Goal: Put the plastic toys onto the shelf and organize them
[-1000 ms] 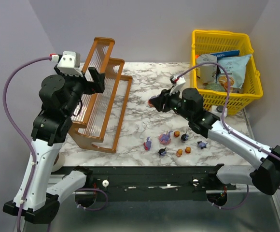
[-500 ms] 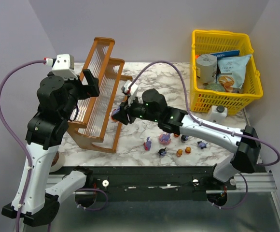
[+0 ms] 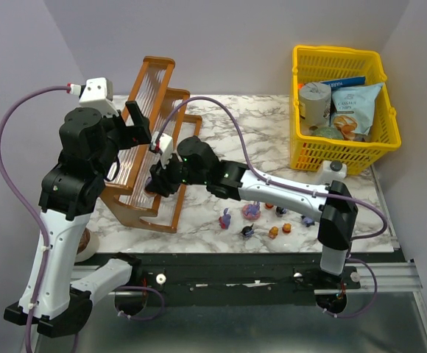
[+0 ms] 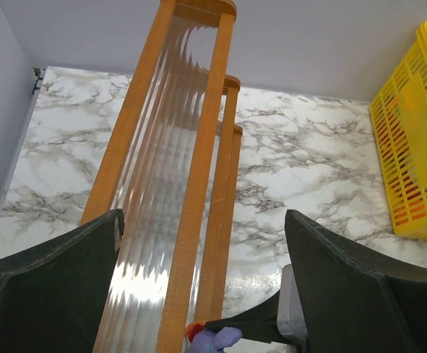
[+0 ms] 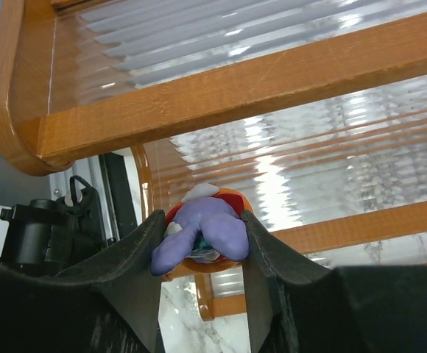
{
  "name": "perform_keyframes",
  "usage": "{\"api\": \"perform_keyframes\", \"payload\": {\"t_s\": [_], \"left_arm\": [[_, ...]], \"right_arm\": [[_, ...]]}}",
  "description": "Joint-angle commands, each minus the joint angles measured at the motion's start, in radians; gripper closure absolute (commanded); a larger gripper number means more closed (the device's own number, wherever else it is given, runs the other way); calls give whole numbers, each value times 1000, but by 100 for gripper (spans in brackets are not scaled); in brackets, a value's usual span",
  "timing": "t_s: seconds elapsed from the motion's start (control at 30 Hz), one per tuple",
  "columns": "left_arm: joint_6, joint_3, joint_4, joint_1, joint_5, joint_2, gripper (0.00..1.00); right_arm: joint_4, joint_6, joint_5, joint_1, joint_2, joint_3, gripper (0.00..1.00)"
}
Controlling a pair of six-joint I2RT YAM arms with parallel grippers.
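Observation:
My right gripper lowers and eases past the middle level's wooden bar onto the level's clear ribs next, since the middle level's near end (image 3: 143, 197) (image 5: 212, 175) lies empty below the purple toy.
The shelf (image 3: 153, 92), an orange-brown wooden rack with clear ribbed tiers, stands at the left of the marble table. My right gripper (image 3: 154, 184) reaches across to its front lower tiers, shut on a purple and orange plastic toy (image 5: 206, 229). The toy hangs close in front of a wooden rail of the shelf (image 5: 235, 81). My left gripper (image 3: 136, 121) hovers open above the shelf (image 4: 199, 147), nothing between its fingers (image 4: 51, 287); the held toy (image 4: 217, 340) shows below it. Several loose plastic toys (image 3: 252, 212) in purple, dark and orange lie near the front edge.
A yellow mesh basket (image 3: 339, 51) at the back right holds a can and snack packets. A white bottle with a black cap (image 3: 333, 170) stands in front of it. My right arm stretches over the table's middle. A round object (image 3: 88, 243) lies by the left arm.
My right arm has swung left from near the basket across the table to the front of the shelf, carrying the toy. The left gripper stayed open above the shelf.

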Motion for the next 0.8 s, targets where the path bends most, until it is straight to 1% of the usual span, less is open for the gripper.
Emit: {"api": "perform_keyframes", "payload": {"t_s": [0.0, 0.23, 0.63, 0.73, 0.77], "left_arm": [[11, 13, -32, -1, -46, -2, 1], [17, 10, -34, -1, -65, 0, 1], [19, -14, -26, 2, -63, -9, 1], [19, -13, -28, 4, -65, -9, 1], [17, -11, -29, 4, -68, -6, 1]], "right_arm": [[-42, -13, -34, 20, 36, 73, 77], [-97, -13, -26, 21, 89, 142, 77], [-86, -30, 34, 21, 109, 117, 73], [-62, -33, 49, 21, 102, 90, 69], [-33, -33, 58, 23, 96, 76, 63]]}}
